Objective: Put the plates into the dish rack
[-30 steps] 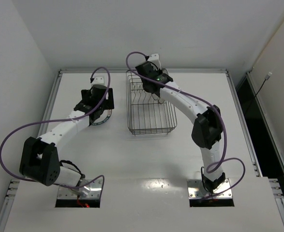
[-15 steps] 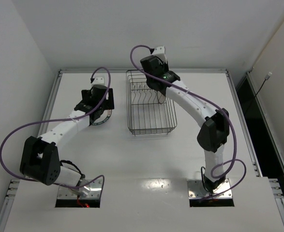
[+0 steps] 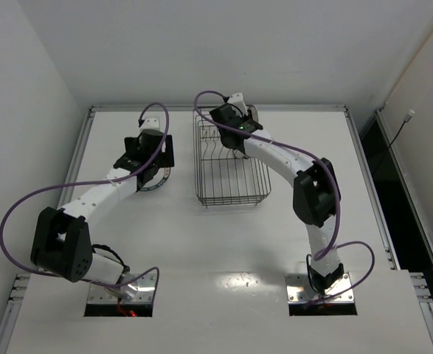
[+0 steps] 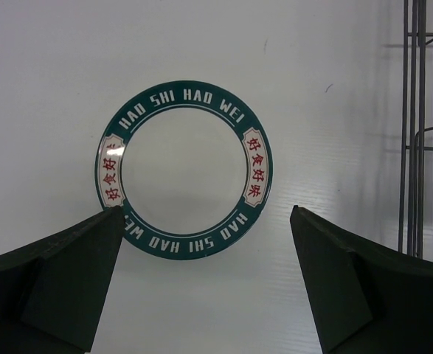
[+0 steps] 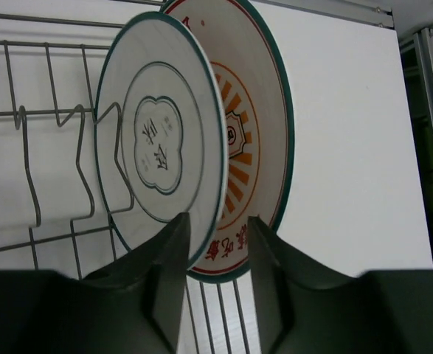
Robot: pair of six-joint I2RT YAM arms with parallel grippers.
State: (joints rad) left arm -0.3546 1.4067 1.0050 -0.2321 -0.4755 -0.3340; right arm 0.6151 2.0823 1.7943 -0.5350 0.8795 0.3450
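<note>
The plate lies flat with its rack-side edge (image 4: 266,173) free, so I will next lower my left gripper, move it toward the rack and close it on that green rim.
A plate with a dark green lettered rim (image 4: 184,169) lies flat on the white table, left of the dish rack (image 3: 231,184). My left gripper (image 4: 206,210) hovers over it, open wide, with a finger on either side of its near edge and nothing held. In the right wrist view two plates stand upright between the rack's prongs (image 5: 54,147). These are a white plate with a grey ring and centre motif (image 5: 161,140) and, behind it, an orange sunburst plate (image 5: 257,147). My right gripper (image 5: 217,221) is open, its fingers straddling the front plate's lower rim with a gap.
The rack's side wires (image 4: 423,133) stand just right of the flat plate. In the top view, the right arm (image 3: 290,158) arches over the rack's right side. A raised rail (image 3: 216,108) runs along the table's far edge.
The right wrist rose and drew back towards the far end of the rack, then came down over the rack's far end again. The left arm stayed still.
</note>
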